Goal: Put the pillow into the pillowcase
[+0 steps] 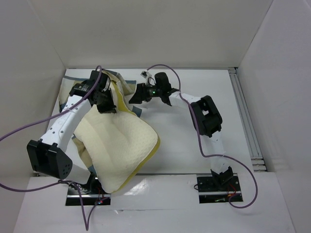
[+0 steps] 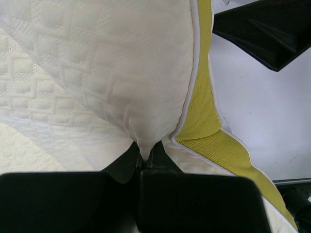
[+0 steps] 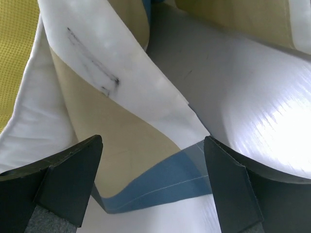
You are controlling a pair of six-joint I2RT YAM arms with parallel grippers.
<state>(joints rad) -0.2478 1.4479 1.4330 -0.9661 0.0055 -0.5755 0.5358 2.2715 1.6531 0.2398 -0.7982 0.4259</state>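
Note:
The robot's left hand should next pull the pinched end of the off-center pillow to the right in the top view, toward the bare tabletop, and let go of it.
The cream pillow (image 1: pixel 121 145) lies on the left half of the table, its yellow edge (image 2: pixel 204 111) toward the right. My left gripper (image 1: pixel 107 104) is at the pillow's far end, shut on a pinch of the quilted cream fabric (image 2: pixel 146 153). The striped pillowcase (image 1: pixel 124 87) is bunched at the back left, partly under the pillow. My right gripper (image 1: pixel 133 94) hovers at the case's right edge. In the right wrist view it is open (image 3: pixel 153 145), and a tan, white and blue fold of pillowcase (image 3: pixel 126 131) lies below, between its wide-apart fingers.
White walls enclose the table on three sides. A metal rail (image 1: pixel 248 121) runs along the right edge. Purple cables loop over both arms (image 1: pixel 167 70). Bare white tabletop (image 1: pixel 180 145) shows between the pillow and the right arm.

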